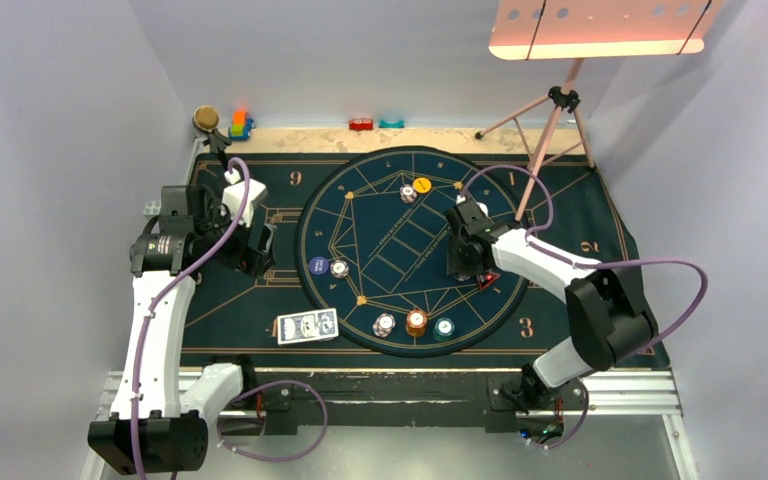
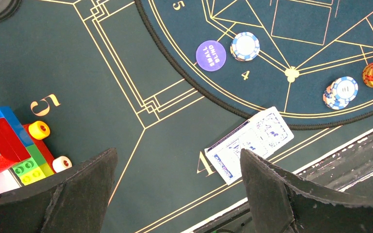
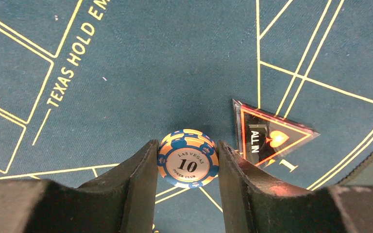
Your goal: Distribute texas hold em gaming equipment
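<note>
The spot beside the ALL IN marker is just below my right gripper. My right gripper should next lower the chip stack onto the mat [image 1: 464, 283] there and let go of it.
In the right wrist view my right gripper [image 3: 187, 145] is shut on an orange-and-blue "10" chip stack [image 3: 188, 160], held just above the round mat beside a triangular "ALL IN" marker [image 3: 267, 138]. From above, that gripper [image 1: 463, 262] hangs over the mat's right side. My left gripper [image 2: 178, 167] is open and empty above the felt, with the blue-backed playing cards [image 2: 250, 143] by its right finger. A purple "SMALL BLIND" disc [image 2: 211, 55] lies next to a white chip stack [image 2: 245, 46]. White [image 1: 385, 324], orange [image 1: 416, 321] and teal [image 1: 444, 327] stacks line the mat's near edge. An orange disc [image 1: 422, 185] sits at the far side.
Colourful toy blocks [image 2: 9, 145] lie left of my left gripper, and more blocks [image 1: 240, 125] stand at the back edge. A tripod [image 1: 550, 120] stands at the back right. The metal rail [image 1: 620, 385] runs along the table's near edge.
</note>
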